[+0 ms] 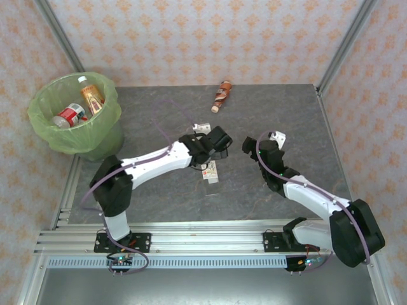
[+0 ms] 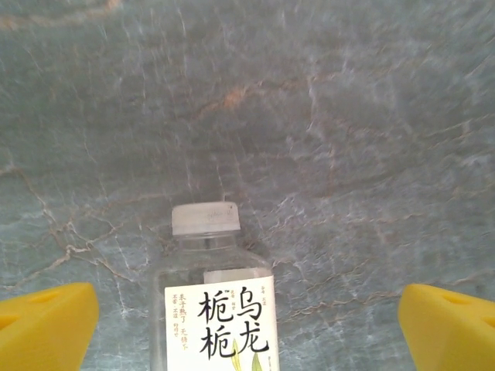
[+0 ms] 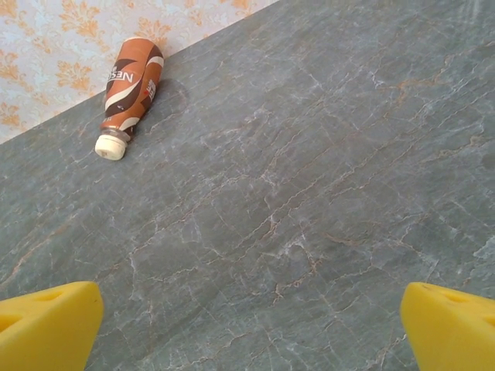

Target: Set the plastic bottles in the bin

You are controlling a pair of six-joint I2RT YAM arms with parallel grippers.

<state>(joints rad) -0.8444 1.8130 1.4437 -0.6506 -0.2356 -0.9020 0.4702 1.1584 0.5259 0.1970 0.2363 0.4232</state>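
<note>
My left gripper will move down and back next, to close across the bottle's white label (image 1: 210, 171) (image 2: 221, 328), because the label is below the gripper and nearer my base.
A clear plastic bottle (image 2: 213, 309) with a white cap and a white label lies on the table between my left gripper's (image 2: 249, 328) wide-open yellow fingers (image 2: 46, 325), nothing touching it. From above, this bottle (image 1: 210, 171) pokes out under the left gripper (image 1: 216, 152). A brown-red bottle (image 1: 221, 95) lies at the table's far edge, and it (image 3: 130, 85) is far ahead of my open, empty right gripper (image 3: 251, 328). The right gripper (image 1: 249, 147) hovers mid-table. The green-lined bin (image 1: 38, 105) stands far left, holding an amber bottle (image 1: 91, 96) and a red-and-white one (image 1: 68, 116).
Grey marbled tabletop (image 1: 286, 114) lies between patterned walls with metal corner posts. The bin sits off the table's left far corner. An aluminium rail (image 1: 203, 241) carrying both arm bases runs along the near edge.
</note>
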